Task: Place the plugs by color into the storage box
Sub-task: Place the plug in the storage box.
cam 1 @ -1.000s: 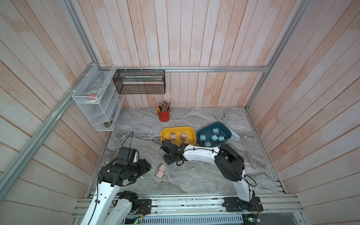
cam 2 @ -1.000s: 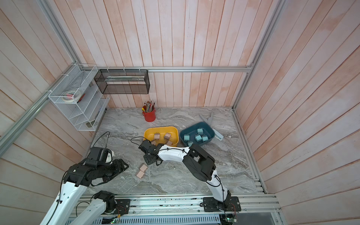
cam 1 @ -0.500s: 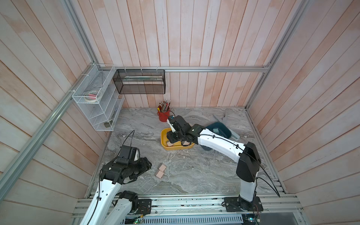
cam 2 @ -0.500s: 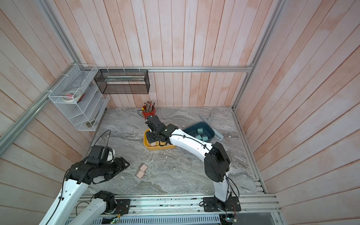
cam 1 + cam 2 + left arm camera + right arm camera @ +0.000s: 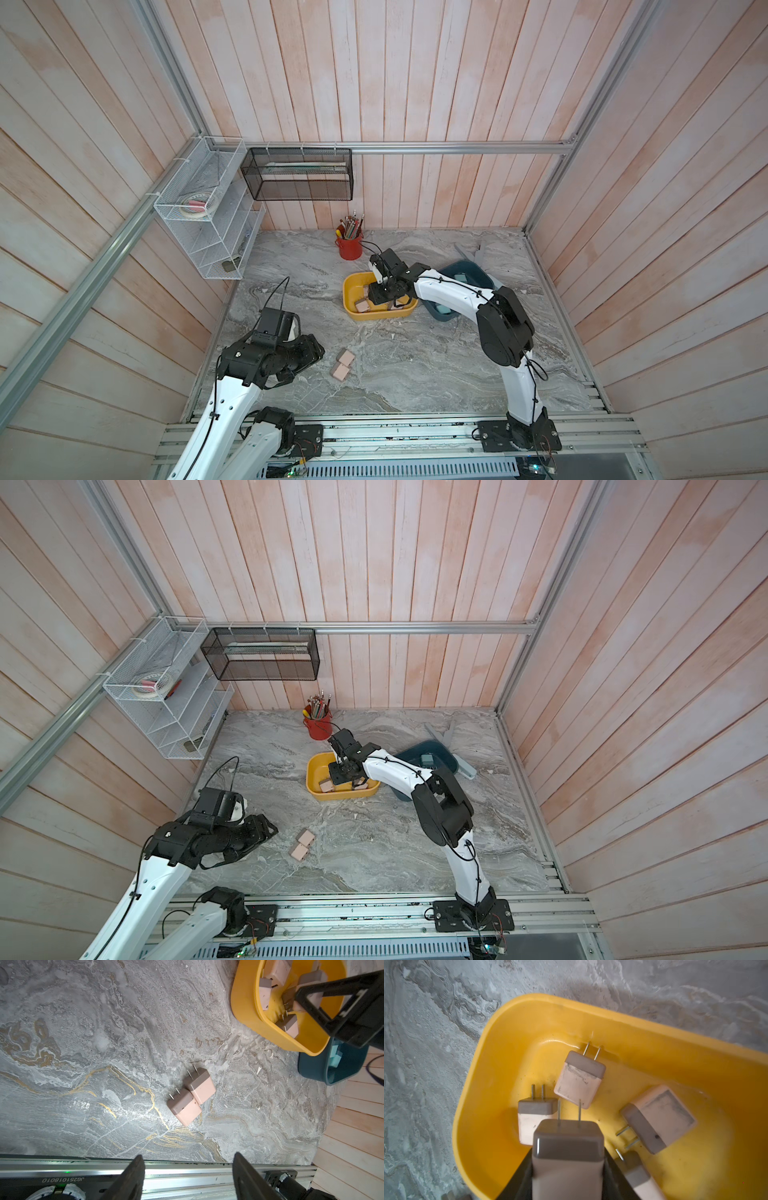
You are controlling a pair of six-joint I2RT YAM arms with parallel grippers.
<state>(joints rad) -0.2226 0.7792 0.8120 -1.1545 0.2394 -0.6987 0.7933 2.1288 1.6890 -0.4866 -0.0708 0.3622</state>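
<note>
The bare box bottom is below the robot's right gripper, between the pink plugs in the yellow box, so that gripper will move down and let go of the matching pale pink plug there.
My right gripper [image 5: 568,1159] is shut on a pale pink plug [image 5: 568,1145], prongs pointing away, held just above the inside of the yellow storage box [image 5: 471,1084]. Several more pink plugs [image 5: 579,1080] lie in that box. In both top views the right gripper [image 5: 388,291] hangs over the yellow box [image 5: 353,309]. Beside it stands a dark teal box [image 5: 478,270] holding teal-blue plugs [image 5: 334,1057]. Two pink plugs [image 5: 191,1095] lie touching on the marble, also seen in a top view [image 5: 302,843]. My left gripper [image 5: 188,1157] is open and empty, short of them near the front rail.
A red cup of pencils [image 5: 350,245] stands behind the yellow box. A white wire shelf [image 5: 208,216] and a black mesh basket [image 5: 299,174] hang on the back-left walls. A flat grey piece [image 5: 469,253] lies behind the teal box.
The right arm has swung from the table in front of the yellow box up and over it, carrying the pink plug, and now hangs low inside. The left arm has barely moved.
</note>
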